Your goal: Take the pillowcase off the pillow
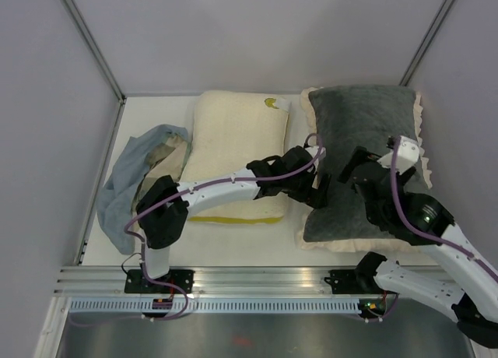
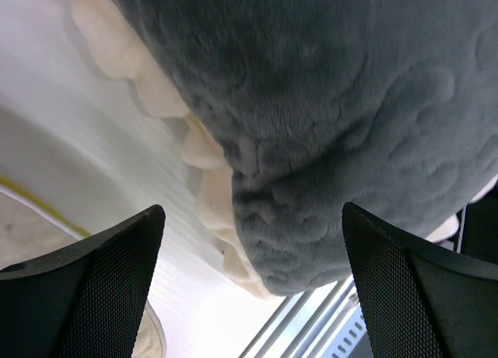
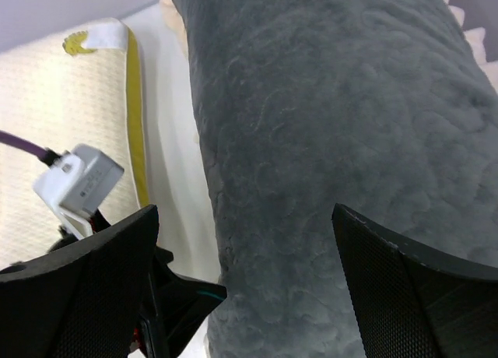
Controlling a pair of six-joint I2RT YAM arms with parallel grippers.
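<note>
My open fingers are farther from the metal bar than the pillowcase's grey near corner, so I should move my left gripper down and back onto that corner's plush next.
The dark grey plush pillowcase [image 1: 362, 140] with its cream frill [image 1: 424, 132] lies at the right of the table. The pillow is to the left of it. My left gripper [image 1: 317, 193] is open at the case's left near side. In the left wrist view the grey near corner [image 2: 311, 218] and frill [image 2: 202, 159] sit between the wide-apart fingers of the left gripper [image 2: 250, 210]. My right gripper [image 1: 352, 170] hovers open over the case's middle. The right gripper [image 3: 245, 210] frames the grey plush [image 3: 327, 101] with nothing clamped.
The cream-yellow pillow [image 1: 237, 152] lies left of the case, under the left arm. A pale blue-grey and beige cloth [image 1: 132, 175] is bunched at the far left. A metal rail [image 1: 249, 284] runs along the near edge. Grey walls enclose the table.
</note>
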